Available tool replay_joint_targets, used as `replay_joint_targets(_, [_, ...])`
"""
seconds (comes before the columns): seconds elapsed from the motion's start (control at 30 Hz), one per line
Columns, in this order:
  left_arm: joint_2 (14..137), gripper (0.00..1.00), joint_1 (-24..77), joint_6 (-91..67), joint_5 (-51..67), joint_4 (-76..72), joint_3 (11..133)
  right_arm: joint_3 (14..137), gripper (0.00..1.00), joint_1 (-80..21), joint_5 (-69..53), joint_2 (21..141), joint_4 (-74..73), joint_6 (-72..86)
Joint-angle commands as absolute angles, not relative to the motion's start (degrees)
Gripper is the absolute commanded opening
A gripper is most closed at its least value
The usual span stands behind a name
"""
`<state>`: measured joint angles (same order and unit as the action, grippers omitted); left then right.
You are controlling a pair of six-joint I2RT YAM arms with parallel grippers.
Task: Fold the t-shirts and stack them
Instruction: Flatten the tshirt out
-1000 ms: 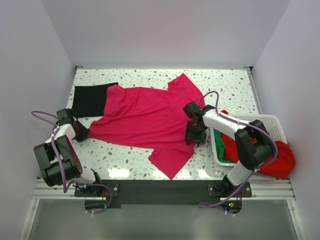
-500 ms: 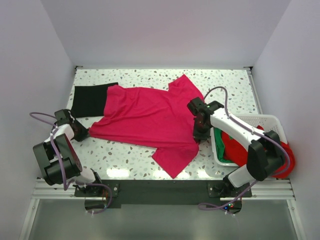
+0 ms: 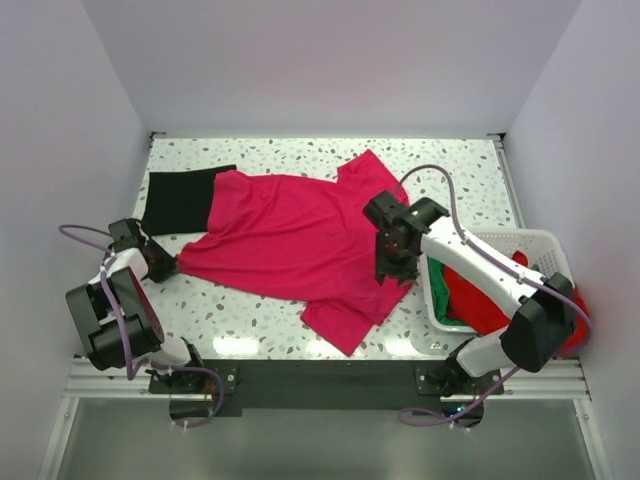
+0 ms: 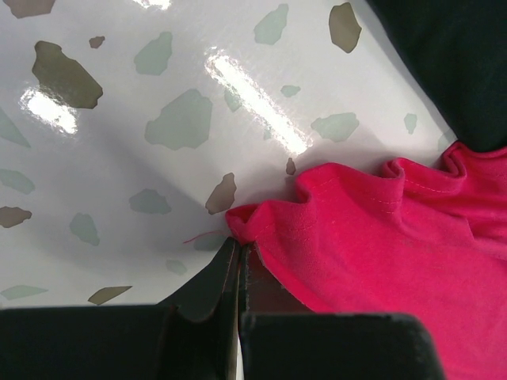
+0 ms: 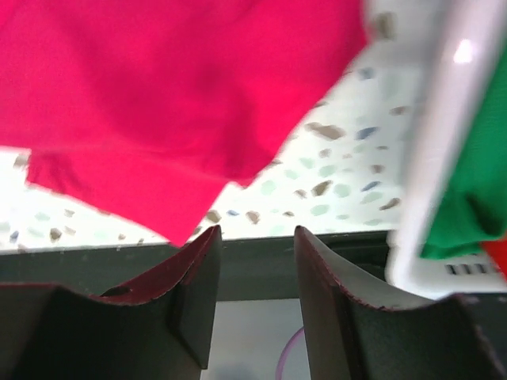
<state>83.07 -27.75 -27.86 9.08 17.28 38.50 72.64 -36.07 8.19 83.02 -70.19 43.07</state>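
My right gripper sweeps back and down onto the pink sleeve's near corner point(image 3: 348, 351) point(image 5: 179, 237) next. That corner juts out below, back and to the gripper's left in the top view.
A magenta-pink t-shirt point(image 3: 290, 235) lies spread across the speckled table, one sleeve pointing to the near edge. A black t-shirt point(image 3: 180, 198) lies folded at the far left, partly under the pink one. My left gripper point(image 3: 170, 268) rests low on the table, shut on the pink shirt's left hem corner; the left wrist view shows the jaws point(image 4: 238, 244) pinched together with pink cloth point(image 4: 380, 237) bunched at their tips. My right gripper point(image 3: 392, 270) hovers over the pink shirt's right edge. Its fingers point(image 5: 256, 231) are open with nothing between them.
A white lattice basket point(image 3: 530, 238) stands at the right edge, holding a red t-shirt point(image 3: 490, 300) that spills over its right side and a green one point(image 3: 445, 305). The basket rim point(image 5: 440, 142) and green cloth point(image 5: 475, 182) lie close beside my right gripper.
My right gripper is more open than before, and its arm rose. The pink shirt's near right edge shifted slightly toward the basket. The left arm held still.
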Motion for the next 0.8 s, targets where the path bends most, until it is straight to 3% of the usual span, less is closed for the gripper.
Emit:
replay_joint_targets(0.0, [84.02,0.00,-28.39,-26.98,9.76,16.35,37.35,72.69,0.45,-44.54,3.26,84.90,-64.88,46.13])
replay_joint_targets(0.37, [85.16,0.00,-28.30,-27.07,10.46,15.73,37.44,65.22,0.43,-61.24,-2.54,93.16,-52.92,49.47])
replay_joint_targets(0.77, [86.57,0.00,-28.13,-27.16,11.95,15.82,37.18,54.23,0.45,-66.18,-3.43,94.04,-42.02,58.44])
